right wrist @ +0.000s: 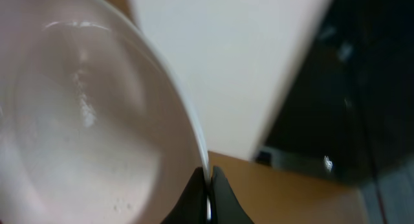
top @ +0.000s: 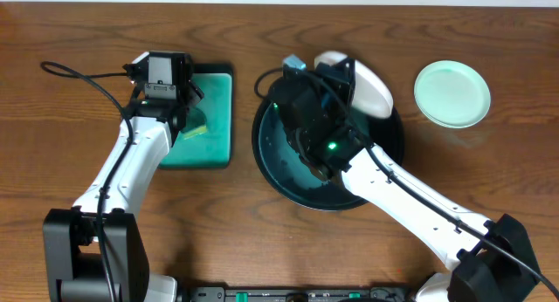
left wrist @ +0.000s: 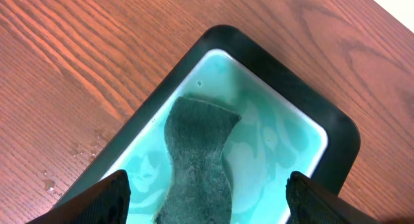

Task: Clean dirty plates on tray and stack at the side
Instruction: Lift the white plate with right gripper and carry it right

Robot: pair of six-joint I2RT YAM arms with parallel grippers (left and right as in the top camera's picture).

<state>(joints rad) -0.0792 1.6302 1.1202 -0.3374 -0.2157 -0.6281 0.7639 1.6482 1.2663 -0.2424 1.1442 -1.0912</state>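
Note:
Next, my right gripper needs to turn the tilted white plate level and carry it down onto the pale mint plate (top: 452,94), since that plate already lies flat aside.
The black tray (top: 272,159) sits mid-table, largely covered by my right arm. My right gripper (top: 343,73) is shut on the rim of a white plate (top: 374,90), which is tilted over the tray's far right edge. In the right wrist view the fingertips (right wrist: 208,180) pinch the thin rim of this plate (right wrist: 84,120). A pale mint plate (top: 452,93) lies flat on the table to the right of the tray. A third plate is not visible. My left gripper (left wrist: 208,188) is open above a dark green sponge (left wrist: 197,153).
The sponge lies in a rectangular teal dish (top: 214,119) with a dark rim (left wrist: 336,130), left of the tray. A black cable (top: 79,73) loops at the far left. Water drops (left wrist: 48,183) dot the wood beside the dish.

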